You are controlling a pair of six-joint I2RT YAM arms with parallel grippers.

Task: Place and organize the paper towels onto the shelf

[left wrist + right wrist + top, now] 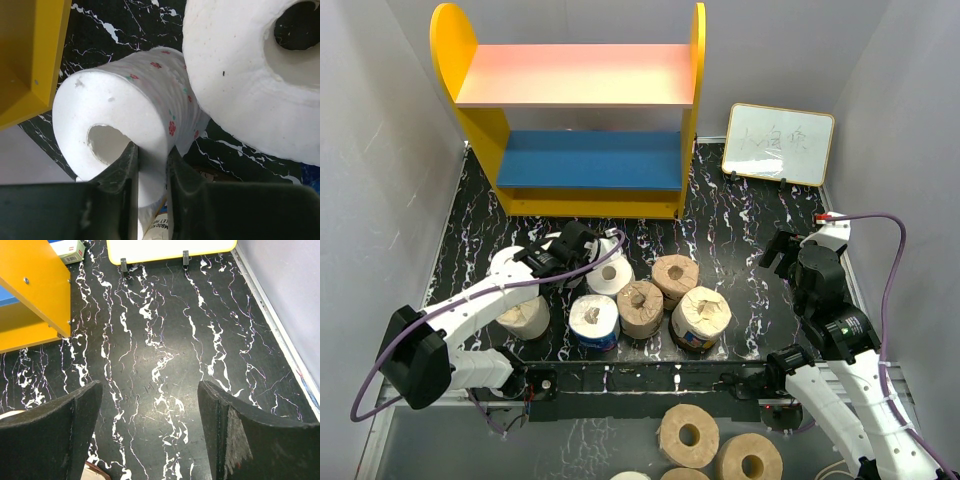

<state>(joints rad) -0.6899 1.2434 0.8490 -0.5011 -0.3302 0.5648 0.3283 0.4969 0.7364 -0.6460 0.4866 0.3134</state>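
I should move my left gripper up and outward next, to the left in the top view, onto the blue board's end by the shelf's yellow side point(527, 165), because the blue board is empty.
The shelf point(585, 105) stands at the back, with yellow sides, a pink upper board and a blue lower board, both bare. My left gripper point(578, 245) is shut on the wall of a white flower-printed paper towel roll point(125, 110), one finger inside its core, just in front of the shelf's yellow side point(30, 55). A white roll point(610, 275) lies beside it and also shows in the left wrist view point(250, 75). Tan rolls point(675, 275) point(640, 305), a blue-wrapped roll point(593, 320), a labelled roll point(700, 315) and another roll point(525, 315) stand in a cluster. My right gripper point(780, 255) is open and empty over bare table point(150, 410).
A small whiteboard point(778, 143) leans at the back right and shows in the right wrist view point(170, 247). Wider bare tan rolls point(688, 435) lie below the table's near edge. Grey walls close in both sides. The shelf's yellow panel point(35, 295) is left of my right gripper.
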